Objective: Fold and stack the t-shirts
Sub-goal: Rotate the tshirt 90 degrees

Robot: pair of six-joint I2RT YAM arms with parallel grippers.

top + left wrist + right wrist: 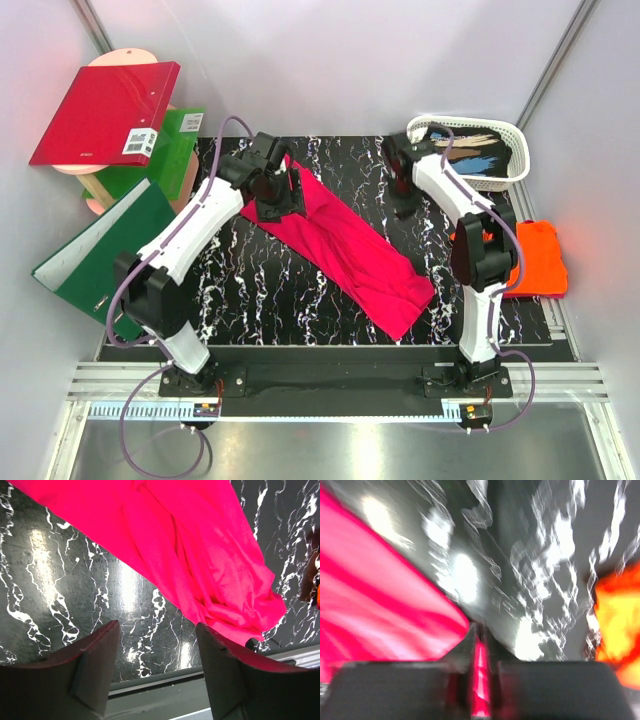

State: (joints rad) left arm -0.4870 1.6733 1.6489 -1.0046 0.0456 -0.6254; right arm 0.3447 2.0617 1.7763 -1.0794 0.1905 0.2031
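I will open my right gripper next and move it to the left in the top view. Then it will go down to the magenta-pink t-shirt's far edge (pixel 359 217) (pixel 395 557).
The magenta-pink t-shirt (pixel 345 245) lies as a long band slanting from back left to front right on the black marble table (pixel 250 290). It also shows in the left wrist view (pixel 200 545) and the right wrist view (pixel 380 610). The orange t-shirt (pixel 540 260) lies folded at the right edge, blurred in the right wrist view (pixel 620 615). My left gripper (pixel 275 205) is open and empty (pixel 156 625) over the band's back-left end. My right gripper (pixel 404 208) stands apart from the band's far edge. Its fingers are together (pixel 479 627), with a thin pink strip in the slit.
A red ring binder (pixel 105 112) and green binders (pixel 100 255) lean at the back left. A white basket (pixel 465 120) with dark cloth in it sits at the back right. A metal rail (pixel 330 375) runs along the near edge.
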